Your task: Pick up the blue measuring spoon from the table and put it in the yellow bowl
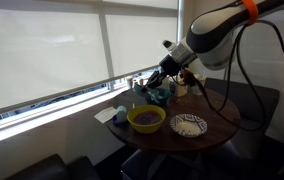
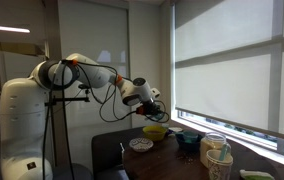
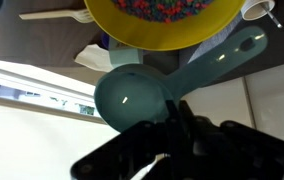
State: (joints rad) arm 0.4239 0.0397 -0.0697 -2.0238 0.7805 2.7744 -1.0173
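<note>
My gripper carries the spoon slightly down and over the yellow bowl (image 1: pixel 146 119) next.
My gripper (image 3: pixel 177 128) is shut on the blue measuring spoon (image 3: pixel 132 98). The spoon's round scoop points left and its handle runs up to the right. The yellow bowl (image 3: pixel 162 38) lies just beyond the spoon, with colourful bits inside. In both exterior views the gripper (image 1: pixel 160 82) (image 2: pixel 154 108) hangs in the air above the round brown table (image 1: pixel 222 115), a little above and behind the yellow bowl (image 1: pixel 146 119) (image 2: pixel 155 131). The spoon can be made out in the gripper in the first exterior view.
A flat white-patterned dish (image 1: pixel 189 125) (image 2: pixel 141 144) sits beside the bowl. A teal vessel (image 1: pixel 160 97) (image 2: pixel 189 139) stands behind it near the window. Paper cups (image 2: pixel 217 155) stand at the table's near edge. A white napkin (image 1: pixel 110 115) lies by the sill.
</note>
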